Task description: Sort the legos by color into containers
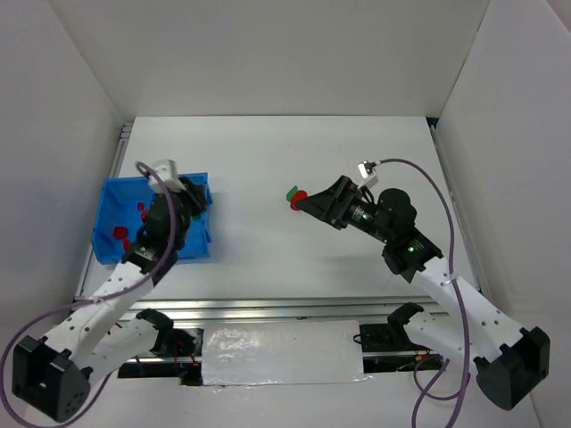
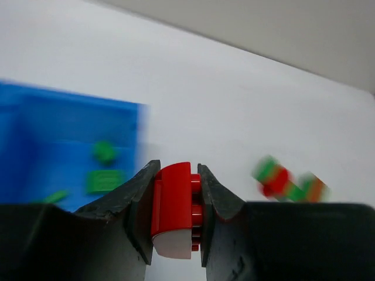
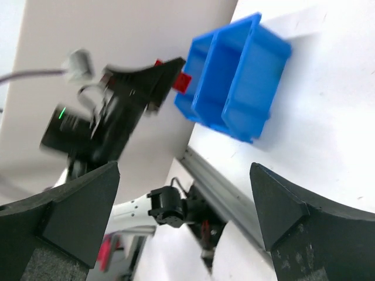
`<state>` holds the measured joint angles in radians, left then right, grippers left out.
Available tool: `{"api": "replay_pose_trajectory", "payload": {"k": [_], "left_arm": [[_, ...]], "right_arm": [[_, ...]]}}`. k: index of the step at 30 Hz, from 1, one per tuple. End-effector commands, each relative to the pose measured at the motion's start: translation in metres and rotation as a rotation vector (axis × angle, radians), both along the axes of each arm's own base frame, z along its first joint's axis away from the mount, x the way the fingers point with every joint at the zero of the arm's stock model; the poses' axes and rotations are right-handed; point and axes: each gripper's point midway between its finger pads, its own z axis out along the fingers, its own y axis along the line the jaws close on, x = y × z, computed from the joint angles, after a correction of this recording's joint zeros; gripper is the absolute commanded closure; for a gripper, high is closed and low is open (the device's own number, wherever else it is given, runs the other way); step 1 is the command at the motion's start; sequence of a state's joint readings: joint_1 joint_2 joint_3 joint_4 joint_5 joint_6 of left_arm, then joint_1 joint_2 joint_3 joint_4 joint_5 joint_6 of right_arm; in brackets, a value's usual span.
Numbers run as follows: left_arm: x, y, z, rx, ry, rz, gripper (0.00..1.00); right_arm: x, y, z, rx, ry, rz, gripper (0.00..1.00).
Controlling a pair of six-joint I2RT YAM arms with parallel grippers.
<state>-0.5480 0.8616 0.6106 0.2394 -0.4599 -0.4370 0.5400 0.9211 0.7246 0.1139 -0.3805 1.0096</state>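
Note:
My left gripper swings to the left in the top view next, over the bin's section holding red legos (image 1: 119, 234), because the lego it grips is also red.
My left gripper (image 2: 174, 167) is shut on a red lego (image 2: 173, 205) with its studs against the right finger. From above, that gripper (image 1: 196, 198) hangs over the far right corner of the blue bin (image 1: 111, 187). Red legos (image 1: 119, 234) lie in its left compartment and green ones (image 2: 104, 152) in the other. A joined red-and-green lego (image 1: 295, 195) lies on the table well below my right gripper (image 1: 312, 201). In the right wrist view the right gripper (image 3: 184, 170) is wide open with nothing between its fingers. More red-and-green legos (image 2: 287, 182) show blurred on the table.
An aluminium rail (image 1: 268, 308) runs along the table's near edge, with a silvery taped patch (image 1: 281, 352) below it. White walls enclose the table on three sides. Purple cables (image 1: 428, 174) loop off both arms.

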Motion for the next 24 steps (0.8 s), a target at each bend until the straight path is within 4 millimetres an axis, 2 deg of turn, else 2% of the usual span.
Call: {"api": "replay_pose_trajectory", "payload": {"k": [1, 2, 3, 4, 5, 6, 8, 10, 12, 13, 14, 15, 16, 18, 19, 20, 24], "left_arm": [[0.008, 0.118, -0.051, -0.164, 0.267, 0.48, 1.0], [0.014, 0.122, -0.049, -0.244, 0.297, 0.46, 1.0], [0.014, 0.162, -0.059, -0.277, 0.34, 0.577, 1.0], [0.009, 0.18, -0.067, -0.295, 0.385, 0.637, 1.0], [0.011, 0.196, -0.054, -0.314, 0.362, 0.701, 1.0], [0.011, 0.21, -0.055, -0.306, 0.372, 0.759, 1.0], [0.011, 0.224, -0.04, -0.279, 0.353, 0.832, 1.0], [0.005, 0.244, -0.042, -0.241, 0.355, 0.955, 1.0], [-0.001, 0.259, -0.048, -0.213, 0.387, 1.056, 0.92], [-0.002, 0.262, -0.051, -0.202, 0.401, 1.078, 0.87], [-0.004, 0.266, -0.054, -0.195, 0.416, 1.1, 0.71], [-0.004, 0.268, -0.06, -0.191, 0.437, 1.106, 0.61], [-0.004, 0.269, -0.061, -0.2, 0.439, 1.112, 0.39], [-0.004, 0.269, -0.066, -0.209, 0.444, 1.115, 0.22], [-0.004, 0.268, -0.07, -0.221, 0.448, 1.115, 0.05], [-0.004, 0.27, -0.072, -0.226, 0.455, 1.115, 0.01], [0.0, 0.267, -0.07, -0.246, 0.461, 1.087, 0.01]], "right_arm": [[0.005, -0.025, -0.006, -0.094, -0.067, -0.12, 0.0], [0.003, -0.025, -0.005, -0.101, -0.078, -0.11, 0.0], [-0.001, -0.025, -0.006, -0.118, -0.092, -0.092, 0.0], [-0.002, -0.025, -0.008, -0.131, -0.095, -0.082, 0.0], [-0.006, -0.024, -0.009, -0.139, -0.097, -0.058, 0.0], [-0.006, -0.024, -0.012, -0.158, -0.097, -0.05, 0.0], [-0.009, -0.023, -0.016, -0.171, -0.098, -0.03, 0.0], [-0.01, -0.022, -0.02, -0.18, -0.101, -0.017, 0.0], [-0.011, -0.021, -0.02, -0.182, -0.111, -0.003, 0.0], [-0.012, -0.02, -0.022, -0.184, -0.111, 0.005, 0.0], [-0.012, -0.019, -0.023, -0.186, -0.114, 0.01, 0.0], [-0.012, -0.019, -0.024, -0.186, -0.115, 0.017, 0.0], [-0.013, -0.018, -0.024, -0.186, -0.116, 0.021, 0.0], [-0.012, -0.017, -0.024, -0.194, -0.119, 0.028, 0.0], [-0.011, -0.017, -0.025, -0.198, -0.118, 0.029, 0.0], [-0.011, -0.017, -0.026, -0.205, -0.113, 0.033, 0.0], [-0.009, -0.019, -0.03, -0.237, -0.12, 0.02, 0.0]]}}
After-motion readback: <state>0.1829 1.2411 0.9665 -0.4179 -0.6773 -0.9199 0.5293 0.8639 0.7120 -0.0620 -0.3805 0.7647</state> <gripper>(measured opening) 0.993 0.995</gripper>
